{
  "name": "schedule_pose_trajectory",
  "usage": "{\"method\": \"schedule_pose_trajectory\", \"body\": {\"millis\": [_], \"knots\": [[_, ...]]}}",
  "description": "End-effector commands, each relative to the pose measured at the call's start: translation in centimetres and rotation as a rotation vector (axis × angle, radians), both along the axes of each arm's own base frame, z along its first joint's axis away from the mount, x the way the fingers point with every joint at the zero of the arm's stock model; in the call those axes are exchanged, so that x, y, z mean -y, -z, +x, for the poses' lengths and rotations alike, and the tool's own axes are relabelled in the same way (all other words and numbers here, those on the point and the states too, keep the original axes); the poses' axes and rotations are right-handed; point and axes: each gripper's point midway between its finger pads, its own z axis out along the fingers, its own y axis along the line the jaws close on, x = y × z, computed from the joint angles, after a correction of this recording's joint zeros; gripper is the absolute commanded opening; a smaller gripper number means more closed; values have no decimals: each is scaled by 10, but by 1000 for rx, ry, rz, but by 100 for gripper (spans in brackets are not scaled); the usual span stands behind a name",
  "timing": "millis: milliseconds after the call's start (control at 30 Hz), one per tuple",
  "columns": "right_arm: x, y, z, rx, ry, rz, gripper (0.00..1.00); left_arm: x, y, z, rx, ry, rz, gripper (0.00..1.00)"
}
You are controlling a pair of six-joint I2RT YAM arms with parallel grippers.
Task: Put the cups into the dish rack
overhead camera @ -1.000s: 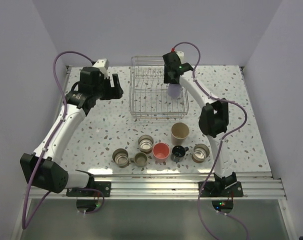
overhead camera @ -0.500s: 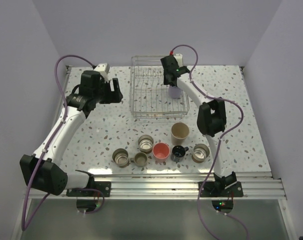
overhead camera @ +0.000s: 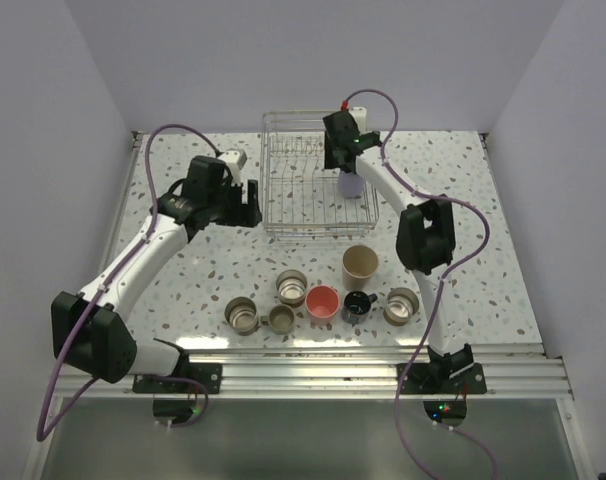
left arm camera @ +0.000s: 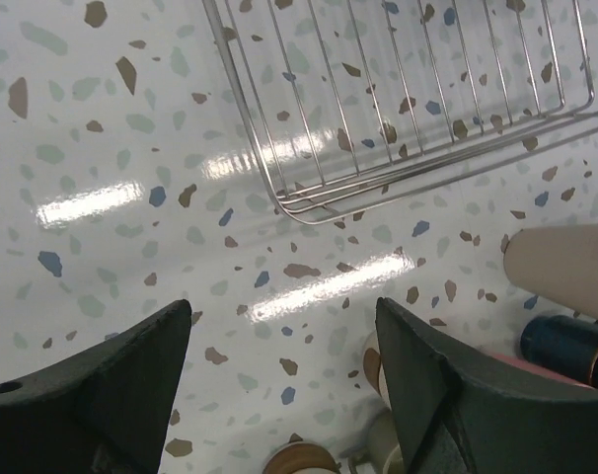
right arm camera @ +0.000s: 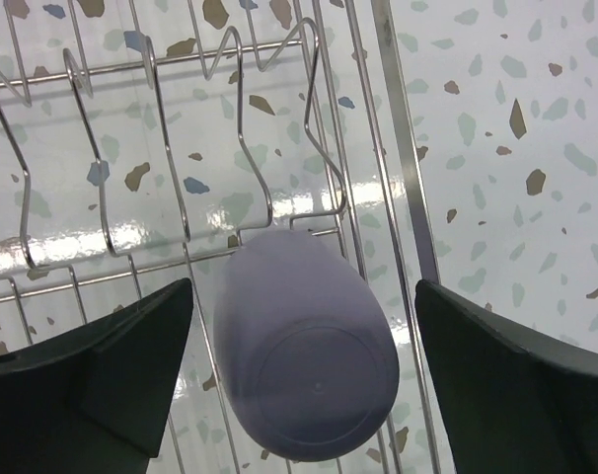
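My left gripper moves back and down onto the left rim of the metal cup (overhead camera: 290, 275) nearest the rack next, as the cup stands below and back from the gripper.
The silver wire dish rack (overhead camera: 308, 175) stands at the back middle. The lavender cup (right arm camera: 304, 346) rests bottom-up on the tines at the rack's right side (overhead camera: 351, 184). My right gripper (right arm camera: 304, 375) is open above it, a jaw on each side and neither touching. My left gripper (left arm camera: 284, 346) is open and empty over the table, near the rack's front left corner (left arm camera: 309, 197). In a row near the front stand the tan cup (overhead camera: 360, 266), the coral-pink cup (overhead camera: 322, 301), the black mug (overhead camera: 357, 305) and metal cups (overhead camera: 292, 286), (overhead camera: 242, 315), (overhead camera: 281, 318), (overhead camera: 401, 306).
The left wrist view shows the tan cup (left arm camera: 565, 272) and the black mug (left arm camera: 565, 346) at its right edge, and metal cups (left arm camera: 304, 459) at the bottom. Grey walls close the table at the left, back and right.
The left arm has swung right, to the rack's front left corner. The right gripper has hardly moved, only opened wider above the lavender cup in the rack.
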Motion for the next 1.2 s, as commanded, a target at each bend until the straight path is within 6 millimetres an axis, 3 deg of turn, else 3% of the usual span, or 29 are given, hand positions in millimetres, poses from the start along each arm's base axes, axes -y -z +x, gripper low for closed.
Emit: {"method": "schedule_pose_trajectory", "body": {"millis": [0, 167, 300, 400, 433, 467, 500, 533, 667, 800, 1033, 1133, 1167], "knots": [[3, -73, 3, 140, -7, 50, 99, 14, 6, -12, -14, 78, 13, 79], [7, -111, -2, 202, -14, 64, 99, 22, 28, -23, -90, 116, 48, 76], [2, -144, -14, 243, -31, 145, 99, 36, 45, -40, -147, 183, 38, 68], [-11, -167, -37, 250, -75, 253, 99, 39, 54, -51, -172, 215, 51, 66], [-12, -155, -46, 215, -83, 255, 98, 41, 54, -54, -171, 228, 48, 66], [-15, -176, -59, 249, -104, 294, 98, 43, 55, -56, -174, 238, 46, 66], [-21, -176, -68, 244, -125, 305, 98, 44, 58, -60, -182, 248, 47, 66], [-22, -154, -80, 191, -141, 295, 99, 46, 60, -61, -186, 257, 45, 66], [-24, -138, -128, 145, -190, 326, 99, 57, 69, -74, -211, 301, 43, 64], [-4, -125, -162, 110, -188, 311, 99, 68, 80, -86, -227, 331, 46, 64], [18, -118, -188, 92, -193, 246, 98, 82, 110, -98, -284, 342, 63, 61], [20, -114, -192, 83, -202, 236, 99, 87, 120, -100, -297, 343, 71, 51], [21, -115, -193, 86, -205, 234, 99, 89, 122, -101, -300, 342, 71, 42]]}}
